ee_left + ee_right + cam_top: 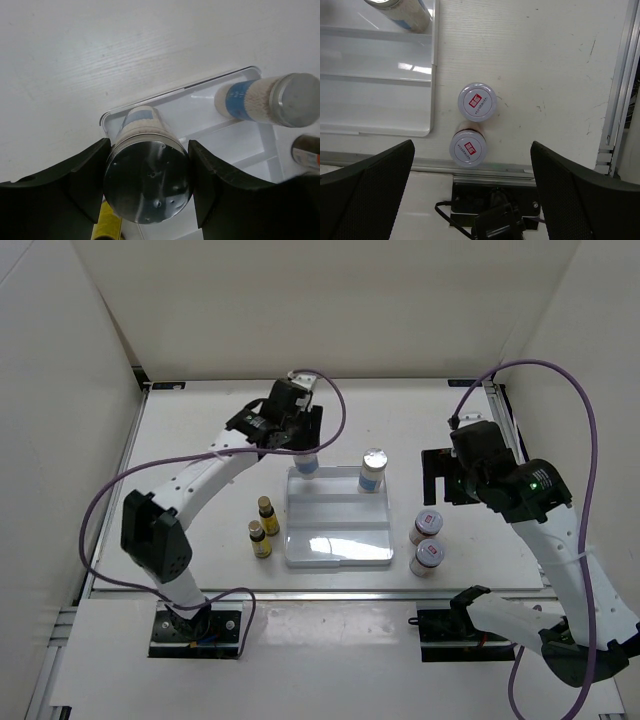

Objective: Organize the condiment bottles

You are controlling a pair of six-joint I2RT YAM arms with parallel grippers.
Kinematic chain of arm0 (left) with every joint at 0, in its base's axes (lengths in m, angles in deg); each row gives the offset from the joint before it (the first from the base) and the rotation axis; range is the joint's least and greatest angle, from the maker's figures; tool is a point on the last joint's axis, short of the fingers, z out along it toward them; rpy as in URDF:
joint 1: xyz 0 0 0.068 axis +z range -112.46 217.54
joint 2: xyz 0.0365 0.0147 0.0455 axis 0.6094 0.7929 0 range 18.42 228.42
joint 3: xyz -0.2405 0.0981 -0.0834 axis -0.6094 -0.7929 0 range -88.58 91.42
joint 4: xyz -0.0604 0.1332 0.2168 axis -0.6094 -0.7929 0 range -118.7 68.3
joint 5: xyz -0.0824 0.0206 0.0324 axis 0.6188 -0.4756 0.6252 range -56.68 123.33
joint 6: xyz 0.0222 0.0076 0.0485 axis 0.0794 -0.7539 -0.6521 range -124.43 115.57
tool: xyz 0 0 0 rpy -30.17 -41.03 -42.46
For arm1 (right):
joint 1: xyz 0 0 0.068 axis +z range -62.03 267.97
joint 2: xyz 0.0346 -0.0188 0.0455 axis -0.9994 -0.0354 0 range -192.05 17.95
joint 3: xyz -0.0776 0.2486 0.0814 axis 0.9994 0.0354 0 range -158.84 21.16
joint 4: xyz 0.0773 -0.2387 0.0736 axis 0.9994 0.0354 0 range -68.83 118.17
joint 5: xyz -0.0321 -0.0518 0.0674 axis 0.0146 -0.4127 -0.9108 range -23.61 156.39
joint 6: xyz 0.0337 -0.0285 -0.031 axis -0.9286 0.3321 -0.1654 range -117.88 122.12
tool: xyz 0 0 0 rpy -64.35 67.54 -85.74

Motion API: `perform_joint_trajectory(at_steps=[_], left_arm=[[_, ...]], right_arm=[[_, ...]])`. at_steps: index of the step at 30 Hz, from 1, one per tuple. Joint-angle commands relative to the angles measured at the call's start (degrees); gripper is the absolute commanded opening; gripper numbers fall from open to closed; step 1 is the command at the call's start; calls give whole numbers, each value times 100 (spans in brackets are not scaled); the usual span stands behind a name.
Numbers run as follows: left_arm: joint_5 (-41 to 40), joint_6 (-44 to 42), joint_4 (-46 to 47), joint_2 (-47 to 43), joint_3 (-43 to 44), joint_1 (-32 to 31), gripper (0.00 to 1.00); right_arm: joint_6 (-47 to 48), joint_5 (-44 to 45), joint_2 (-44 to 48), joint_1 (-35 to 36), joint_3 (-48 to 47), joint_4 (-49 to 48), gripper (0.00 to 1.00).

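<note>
The bottle hangs over the tray's empty back-row corner, across from the second tall bottle, so it comes down there in my left gripper next.
My left gripper [302, 447] is shut on the silver cap of a tall white-blue bottle [307, 466], holding it upright over the back-left corner of the white tray [338, 552]. In the left wrist view the cap [146, 182] fills the gap between both fingers [85, 182]. The second tall bottle [373, 470] stands in the tray's back row at the right. Two tiny yellow bottles [267, 513] [259, 538] stand left of the tray. Two red-label jars [426, 527] [427, 558] stand right of it. My right gripper [445, 480] hangs open and empty above these jars [477, 102] [468, 148].
The tray's middle and front rows hold nothing. White walls close in the table at the back and both sides. A metal rail [615, 90] runs along the right edge. The right arm's base mount [465, 625] sits at the front edge.
</note>
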Motion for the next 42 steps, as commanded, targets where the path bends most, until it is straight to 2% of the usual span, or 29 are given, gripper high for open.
perform_joint_trajectory(at_steps=[1,9,11,12,13,15,16,18,19,22,28,31,34,40,42], left_arm=[[-42,69,243,119,73,-39,11],[-42,122,411,647,-41,-39,11],[-42,174,411,813,-41,-39,17],[-42,175,411,814,-41,-39,25],[-42,175,411,814,-41,-39,43],[-42,175,411,814,-41,-39,53],[-42,175,411,814,-41,-39,62],[-42,175,411,665,-41,-39,95],[-42,175,411,586,-41,-39,100],[-95,61,262,217,29,-39,100],[-454,-142,-116,-828,-119,-39,100],[-805,-396,-116,-1487,-653,-39,100],[-1280,-449,-116,-2110,-1286,-39,100],[-1782,-511,-116,-2929,-2385,505,100],[-2044,-433,-64,-3053,-2641,619,100]], right_arm=[[-85,121,31,-22,-108,131,100],[-364,174,84,-22,172,131,100],[-680,348,84,-22,357,131,100],[-839,350,84,-22,593,131,100],[-927,350,84,-22,734,35,100],[-990,70,14,-92,1007,-228,100],[-990,-271,-47,-93,1139,-317,100],[-990,-589,-267,-303,1473,-545,100],[-990,-739,-329,-452,1570,-642,100],[-990,-1179,-487,-637,1895,-993,100],[-876,-1232,-944,-910,2098,-1249,100],[-876,-1381,-1173,-972,2098,-1302,100],[-814,-1452,-1016,-972,2045,-1354,100],[-691,-1347,-760,-972,1932,-1416,100],[-744,-1276,-1031,-1077,1931,-1416,100]])
